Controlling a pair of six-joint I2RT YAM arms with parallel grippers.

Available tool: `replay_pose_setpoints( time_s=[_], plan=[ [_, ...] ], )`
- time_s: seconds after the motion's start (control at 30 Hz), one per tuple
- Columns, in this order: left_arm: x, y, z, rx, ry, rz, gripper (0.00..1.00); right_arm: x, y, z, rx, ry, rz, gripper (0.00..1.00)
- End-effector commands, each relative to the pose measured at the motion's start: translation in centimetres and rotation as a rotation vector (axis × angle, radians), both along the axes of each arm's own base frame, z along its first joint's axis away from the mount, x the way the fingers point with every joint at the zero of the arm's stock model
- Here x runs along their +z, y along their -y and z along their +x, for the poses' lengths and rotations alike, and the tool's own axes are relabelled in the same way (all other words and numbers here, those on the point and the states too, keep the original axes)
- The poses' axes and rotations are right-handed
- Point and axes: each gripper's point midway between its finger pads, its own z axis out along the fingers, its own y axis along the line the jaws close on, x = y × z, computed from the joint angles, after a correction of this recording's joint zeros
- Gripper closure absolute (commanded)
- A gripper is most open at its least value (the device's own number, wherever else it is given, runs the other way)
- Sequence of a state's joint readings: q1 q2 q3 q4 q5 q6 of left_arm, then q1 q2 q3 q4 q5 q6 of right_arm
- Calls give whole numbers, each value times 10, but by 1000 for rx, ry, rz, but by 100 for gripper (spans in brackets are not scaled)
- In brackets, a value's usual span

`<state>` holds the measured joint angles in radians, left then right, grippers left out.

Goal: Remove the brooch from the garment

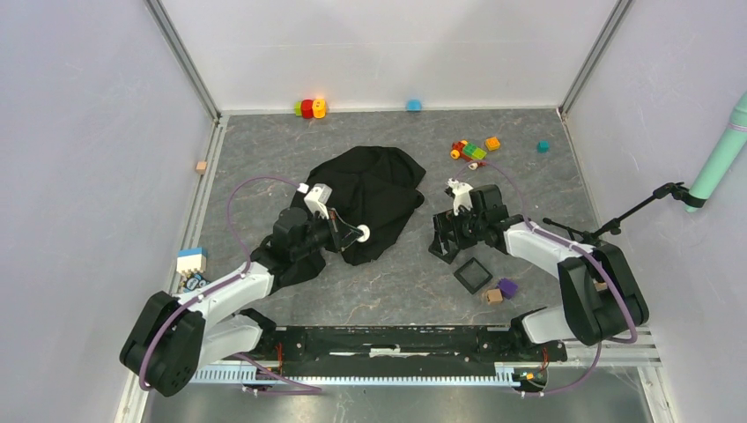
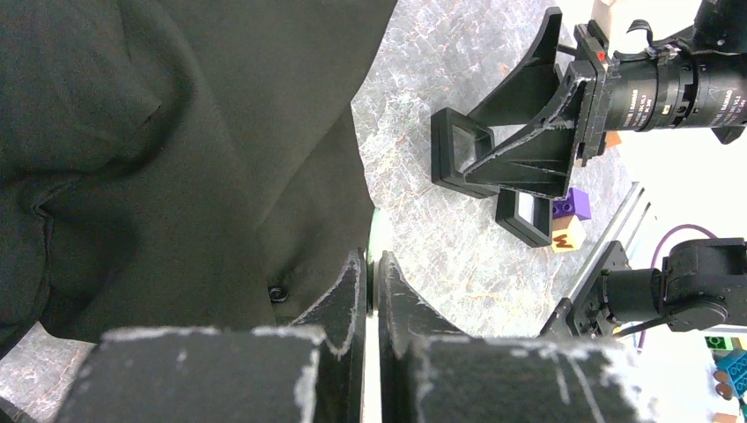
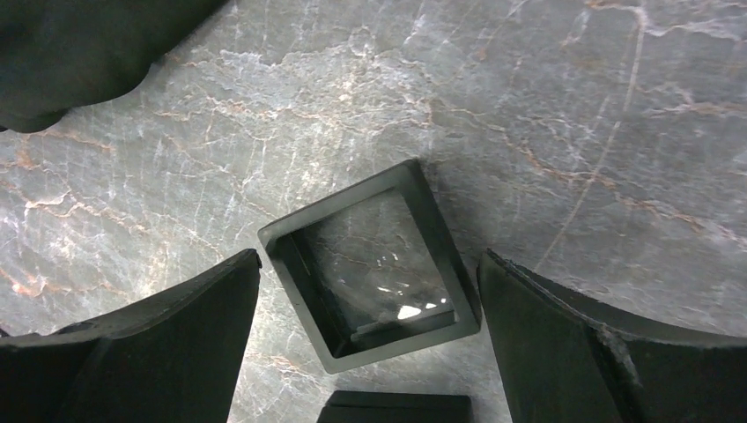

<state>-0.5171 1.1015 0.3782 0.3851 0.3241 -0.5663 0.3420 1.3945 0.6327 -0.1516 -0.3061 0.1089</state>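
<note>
Next, my right gripper stays low over the black square frame and closes both fingers inward onto the frame's opposite sides, since it lies between the open fingers.
The black garment (image 1: 370,189) lies crumpled at the table's middle and fills the left of the left wrist view (image 2: 176,132). My left gripper (image 1: 357,234) is at the garment's near right edge, shut on the brooch (image 1: 362,233). In the left wrist view the brooch is a thin pale disc seen edge-on (image 2: 377,233) between the fingertips (image 2: 352,282). A small dark stud (image 2: 279,291) sits on the cloth beside them. My right gripper (image 1: 445,242) is open over a black square frame (image 3: 343,203), its fingers either side of the frame, not touching it.
A second black frame (image 1: 473,275), a purple block (image 1: 507,286) and a wooden block (image 1: 493,297) lie near the right arm. Toy bricks sit at the back (image 1: 310,107) and back right (image 1: 471,150). A blue-white block (image 1: 191,260) is at the left edge, and a stand (image 1: 617,225) at the right.
</note>
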Motion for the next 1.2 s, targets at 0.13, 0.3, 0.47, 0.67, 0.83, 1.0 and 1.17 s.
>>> replay_pose_setpoints(
  time_s=[0.13,0.3,0.47,0.67,0.83,1.0,1.17],
  plan=[
    [14,5,2,-35,86,-8,98,17,-23,-6,72,4,124,2],
    [12,6,1,-43,80,-6,98,6,-20,-22,147,23,-83,2],
    [9,7,1,-44,76,2,98,12,-19,-12,114,78,-152,4],
    [7,7,1,-46,75,10,98,17,-28,-9,129,90,-155,10],
    [6,7,1,-46,77,15,98,15,-32,-9,138,85,-157,10],
    [4,9,1,-51,73,18,98,11,-36,-11,157,81,-164,2],
    [4,10,0,-57,73,20,98,11,-40,-10,163,80,-153,12]
  ],
)
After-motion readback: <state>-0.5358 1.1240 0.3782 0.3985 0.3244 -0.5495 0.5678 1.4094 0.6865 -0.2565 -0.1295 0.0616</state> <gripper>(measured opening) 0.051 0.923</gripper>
